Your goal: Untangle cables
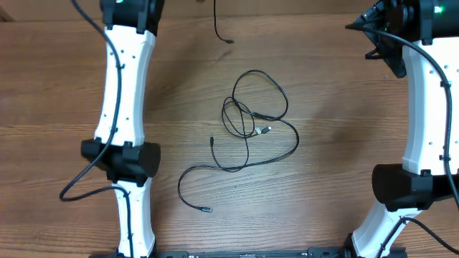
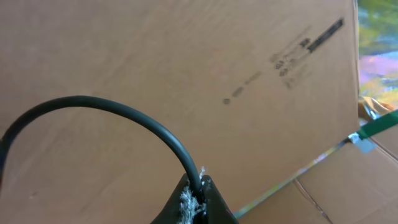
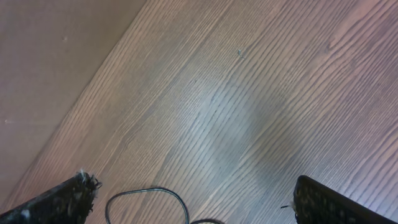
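Observation:
The left gripper moves down to the table's bare far corner, left in the overhead view, and releases the cable next, since that corner is clear of the tangle.
The cables [image 1: 251,122] lie as thin black cords in a loose tangle of overlapping loops at the middle of the wooden table. A silvery plug [image 1: 267,130] sits inside the tangle, and one free end [image 1: 208,209] trails toward the front. My right gripper [image 1: 373,32] is at the far right, apart from the tangle. In the right wrist view it is open [image 3: 193,202], its fingers wide apart above the table, with one thin cable loop [image 3: 146,196] between them. My left gripper [image 2: 198,202] is shut, and a thick black cord [image 2: 93,102] arcs up from its fingertips. It is out of the overhead view.
The left wrist view faces a brown cardboard box [image 2: 186,74] with green tape [image 2: 373,127]. Another thin black cord [image 1: 221,29] hangs in from the far edge of the table. The white arm links stand at the left [image 1: 125,86] and right [image 1: 427,107] sides.

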